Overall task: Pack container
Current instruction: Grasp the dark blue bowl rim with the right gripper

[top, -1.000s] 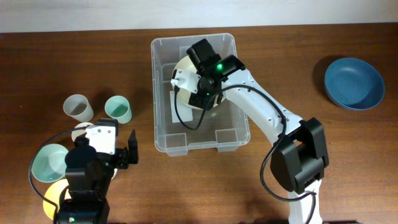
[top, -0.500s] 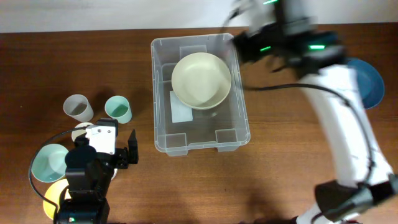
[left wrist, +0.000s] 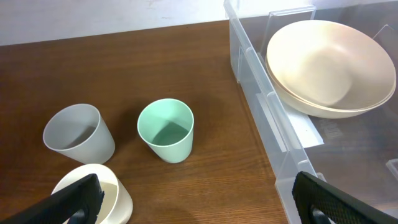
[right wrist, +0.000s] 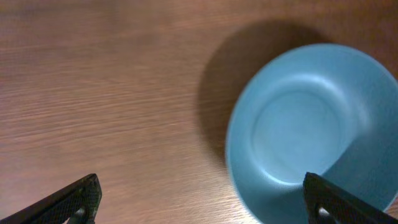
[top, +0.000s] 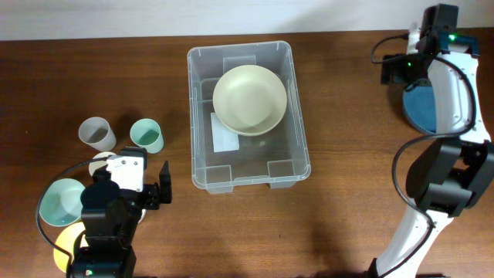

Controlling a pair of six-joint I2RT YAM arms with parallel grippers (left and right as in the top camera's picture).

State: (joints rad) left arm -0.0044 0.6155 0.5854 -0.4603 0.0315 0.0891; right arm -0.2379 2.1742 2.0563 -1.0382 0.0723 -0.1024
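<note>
My right gripper will lower around the blue bowl's rim facing the container and close, as that rim is below its open fingers.
The clear container (top: pixel 202 166) stands at the table's middle with a cream bowl (top: pixel 249 99) in its far half; both also show in the left wrist view, container (left wrist: pixel 283 149) and bowl (left wrist: pixel 326 65). My right gripper (top: pixel 397 71) is open and empty at the far right, above the left edge of a blue bowl (top: pixel 423 108), which shows in the right wrist view (right wrist: pixel 305 130) between the fingers (right wrist: pixel 202 208). My left gripper (top: pixel 158 193) is open and empty at the front left, its fingers (left wrist: pixel 199 205) spread wide beside the container.
A grey cup (top: pixel 97 133) and a mint cup (top: pixel 147 134) stand left of the container. A cream cup (left wrist: pixel 102 193) sits under the left finger. A mint bowl (top: pixel 60 201) and a yellow dish (top: pixel 65 243) lie beneath the left arm.
My right gripper let go of the cream bowl in the container, lifted out and swung to the far right over the blue bowl. The left arm has not moved.
</note>
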